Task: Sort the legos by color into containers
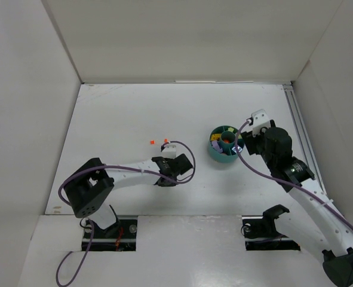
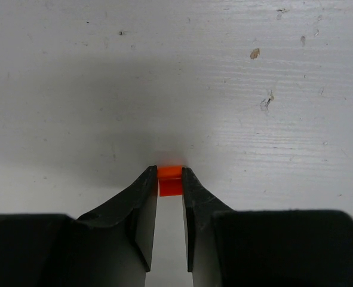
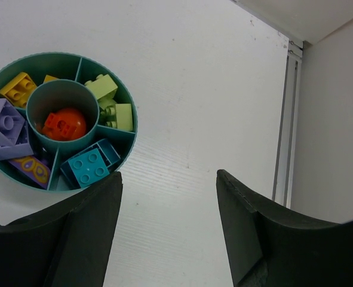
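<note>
The lego needs to go up and to the right in the top view with my left gripper, over the container's central tube (image 1: 227,139) for release, since orange is already there.
A small orange lego (image 2: 171,186) sits on the white table, pinched between the tips of my left gripper (image 2: 170,174), which is shut on it. From above, that gripper (image 1: 166,144) is at mid-table, and a second orange lego (image 1: 153,142) lies just to its left. The round teal container (image 1: 224,144) stands to the right. It holds yellow (image 3: 18,87), purple (image 3: 6,128), teal (image 3: 89,168) and pale green (image 3: 111,102) legos, with a round orange piece (image 3: 63,123) in its central tube. My right gripper (image 3: 169,177) hangs open and empty beside the container's right rim (image 3: 130,117).
White walls enclose the table on the left, back and right. A metal rail (image 3: 286,122) runs along the right wall's foot. Purple cables loop off both arms (image 1: 188,161).
</note>
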Motion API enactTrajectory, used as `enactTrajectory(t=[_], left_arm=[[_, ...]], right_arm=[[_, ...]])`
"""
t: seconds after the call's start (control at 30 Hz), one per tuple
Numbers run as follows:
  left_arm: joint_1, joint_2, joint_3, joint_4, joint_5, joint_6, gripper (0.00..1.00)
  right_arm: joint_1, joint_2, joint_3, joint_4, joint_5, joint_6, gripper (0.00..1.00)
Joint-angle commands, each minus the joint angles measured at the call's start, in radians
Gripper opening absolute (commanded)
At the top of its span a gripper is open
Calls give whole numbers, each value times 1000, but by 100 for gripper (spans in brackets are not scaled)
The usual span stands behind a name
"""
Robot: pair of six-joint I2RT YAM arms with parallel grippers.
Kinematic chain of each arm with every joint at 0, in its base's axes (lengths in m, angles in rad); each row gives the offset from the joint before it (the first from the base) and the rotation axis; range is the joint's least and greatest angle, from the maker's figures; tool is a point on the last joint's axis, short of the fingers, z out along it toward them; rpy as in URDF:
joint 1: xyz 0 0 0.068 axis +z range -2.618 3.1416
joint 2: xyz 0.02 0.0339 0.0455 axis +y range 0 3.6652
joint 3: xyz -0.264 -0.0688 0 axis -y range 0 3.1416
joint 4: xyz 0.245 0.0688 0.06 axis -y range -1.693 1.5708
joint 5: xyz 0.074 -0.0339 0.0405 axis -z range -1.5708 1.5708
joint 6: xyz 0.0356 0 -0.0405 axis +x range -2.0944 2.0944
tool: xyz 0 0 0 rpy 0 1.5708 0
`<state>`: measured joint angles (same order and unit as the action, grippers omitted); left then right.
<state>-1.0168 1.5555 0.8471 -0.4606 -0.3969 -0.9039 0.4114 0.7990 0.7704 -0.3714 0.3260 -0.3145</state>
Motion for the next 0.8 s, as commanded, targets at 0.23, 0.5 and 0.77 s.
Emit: enactTrajectory(t=[0.23,0.5,0.77], left_arm=[[-9,-46,200,-4,-101,120,11],[11,27,426,146,-79,339,11],[37,176,682,261,33,493,11]], right_arm=[[-16,-64,-3,-15,132,70,72],[-16,-184,-23,-66,294,163,82],[-16,-268,-51,-86,380,230,98]])
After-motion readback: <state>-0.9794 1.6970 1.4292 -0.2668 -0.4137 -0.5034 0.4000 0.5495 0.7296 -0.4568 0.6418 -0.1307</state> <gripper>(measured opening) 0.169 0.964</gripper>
